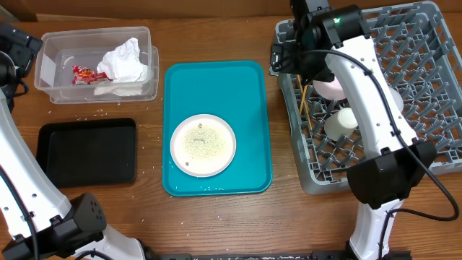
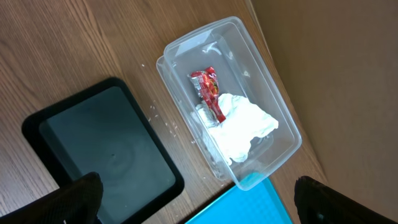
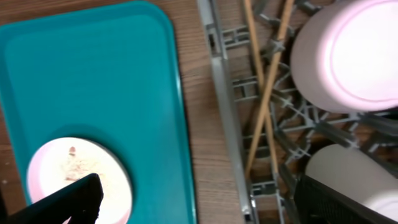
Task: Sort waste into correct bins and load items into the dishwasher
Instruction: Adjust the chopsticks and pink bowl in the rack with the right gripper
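Observation:
The white plate has rice grains on it, so next I will swing my left gripper over the teal tray and down onto the plate's rim facing the rack (image 1: 426, 65).
The clear tub (image 1: 50, 68) at the back left holds white napkins (image 1: 124, 61) and the red-and-white wrapper (image 1: 85, 74); the left wrist view shows the tub (image 2: 273, 112) and the wrapper (image 2: 210, 90) too. The black tray (image 1: 86, 152) is empty. The white plate (image 1: 203, 144) with rice grains lies on the teal tray (image 1: 249, 94). The grey dish rack (image 1: 426, 65) holds the chopsticks (image 3: 264, 93), the pink bowl (image 3: 348, 56) and the white cup (image 3: 348, 168). My right gripper (image 3: 208, 202) is open and empty above the rack's left edge. My left gripper (image 2: 199, 199) is open and empty above the black tray (image 2: 106, 149) and tub. The bowl is in view.
Loose rice grains (image 1: 94, 113) are scattered on the wooden table between the tub and the black tray. The right arm (image 1: 368, 101) crosses over the rack's left half. The left arm's base stands at the front left.

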You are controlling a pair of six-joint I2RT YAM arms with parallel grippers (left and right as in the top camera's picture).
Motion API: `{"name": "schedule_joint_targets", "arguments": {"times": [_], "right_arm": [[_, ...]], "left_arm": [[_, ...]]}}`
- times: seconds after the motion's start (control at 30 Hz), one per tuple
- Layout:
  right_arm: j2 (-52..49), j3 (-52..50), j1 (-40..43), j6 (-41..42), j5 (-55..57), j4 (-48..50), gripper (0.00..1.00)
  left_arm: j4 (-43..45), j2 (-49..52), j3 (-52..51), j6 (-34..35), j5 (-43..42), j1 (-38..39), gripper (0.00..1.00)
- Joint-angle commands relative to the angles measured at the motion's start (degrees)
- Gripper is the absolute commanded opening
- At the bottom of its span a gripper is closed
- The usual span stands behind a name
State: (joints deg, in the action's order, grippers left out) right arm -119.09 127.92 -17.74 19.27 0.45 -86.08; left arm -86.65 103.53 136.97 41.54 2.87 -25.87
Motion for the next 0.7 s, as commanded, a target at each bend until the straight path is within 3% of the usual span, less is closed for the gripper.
{"name": "schedule_joint_targets", "arguments": {"times": [0.0,0.67], "right_arm": [[2.34,1.57,2.36,-0.17,4.52,-1.11,1.00],[2.34,1.57,18.23,-0.17,14.80,-4.74,1.00]], "left_arm": [[0.04,0.39,0.04,-0.85,0.68,0.39,1.00],[0.04,0.39,0.04,-0.83,0.70,0.39,1.00]]}}
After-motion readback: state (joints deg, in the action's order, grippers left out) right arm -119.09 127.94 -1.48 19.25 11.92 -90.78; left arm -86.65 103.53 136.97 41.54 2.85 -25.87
